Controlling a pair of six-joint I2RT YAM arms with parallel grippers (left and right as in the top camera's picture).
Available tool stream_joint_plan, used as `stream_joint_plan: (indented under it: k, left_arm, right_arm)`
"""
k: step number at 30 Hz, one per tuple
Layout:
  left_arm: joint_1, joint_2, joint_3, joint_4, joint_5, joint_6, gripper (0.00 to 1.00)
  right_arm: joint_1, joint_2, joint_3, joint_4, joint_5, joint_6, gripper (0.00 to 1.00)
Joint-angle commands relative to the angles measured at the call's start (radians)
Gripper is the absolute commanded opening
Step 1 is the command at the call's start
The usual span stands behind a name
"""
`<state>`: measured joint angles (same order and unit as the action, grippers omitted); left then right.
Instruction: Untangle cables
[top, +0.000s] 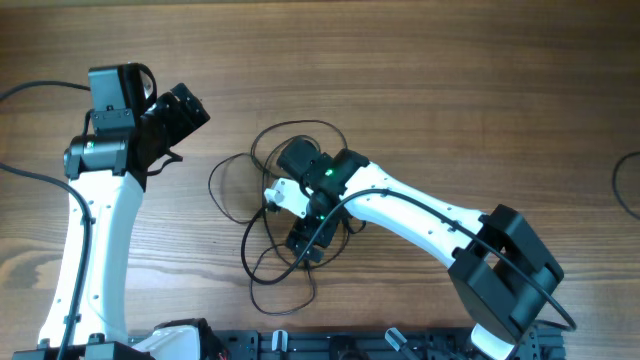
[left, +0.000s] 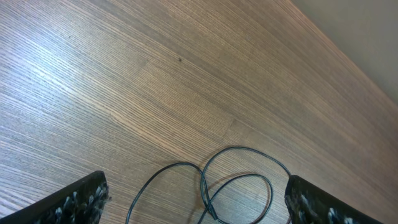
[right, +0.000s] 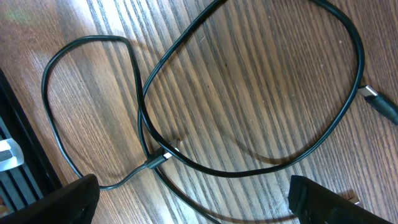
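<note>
My right gripper should go down onto the upper piece of cable (right: 191, 164) beside the small plug, because that piece of cable crosses over the plug's tip and is between my open fingers.
The cables (top: 213, 186) are thin black cords spread in loose, overlapping loops at the middle of the wooden table. My right gripper (top: 305, 245) hangs over the loops, open and empty. In the right wrist view its fingers (right: 199, 205) straddle crossing strands (right: 249, 171), with a small plug (right: 163, 158) just ahead and another plug end (right: 379, 102) at the right. My left gripper (top: 185, 110) is to the left of the cables, open and empty. In the left wrist view its fingers (left: 199, 205) frame two crossing loops (left: 239, 180) on the wood.
A black rail (top: 350, 345) runs along the table's front edge and also shows in the right wrist view (right: 12, 143). Thicker robot wires lie at the far left (top: 30, 90) and at the right edge (top: 625, 185).
</note>
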<state>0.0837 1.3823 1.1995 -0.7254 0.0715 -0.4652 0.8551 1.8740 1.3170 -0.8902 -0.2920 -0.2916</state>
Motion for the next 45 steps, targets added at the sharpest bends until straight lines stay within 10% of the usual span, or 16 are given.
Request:
stream_joint_plan:
  k: [1, 18, 19, 23, 24, 27, 37, 45]
  left_arm:
    - [0.004, 0.0, 0.003, 0.0, -0.01, 0.017, 0.93]
    - [0.004, 0.0, 0.003, -0.001, -0.009, 0.016, 0.93]
    - [0.004, 0.0, 0.003, -0.001, -0.009, 0.016, 0.93]
    - [0.004, 0.0, 0.003, -0.001, -0.009, 0.016, 0.94]
    - [0.004, 0.0, 0.003, -0.001, -0.001, 0.016, 0.95]
    - [0.004, 0.0, 0.003, 0.001, 0.07, 0.016, 0.97]
    - [0.004, 0.0, 0.003, 0.003, 0.069, 0.017, 0.96]
    - [0.004, 0.003, 0.003, 0.003, 0.069, 0.017, 0.96]
  right_arm:
    - [0.002, 0.01, -0.012, 0.014, -0.026, -0.022, 1.0]
    - [0.002, 0.01, -0.15, 0.309, -0.032, 0.104, 0.81]
    - [0.002, 0.01, -0.15, 0.329, -0.032, 0.111, 0.58]
    - [0.002, 0.01, -0.15, 0.322, -0.032, 0.11, 0.53]
    - [0.002, 0.01, -0.15, 0.32, -0.032, 0.111, 0.23]
    - [0.002, 0.01, -0.15, 0.328, -0.032, 0.13, 0.04]
    - [-0.012, -0.108, 0.109, 0.27, 0.008, 0.189, 0.04]
    - [-0.012, -0.356, 0.358, 0.155, 0.423, 0.189, 0.04]
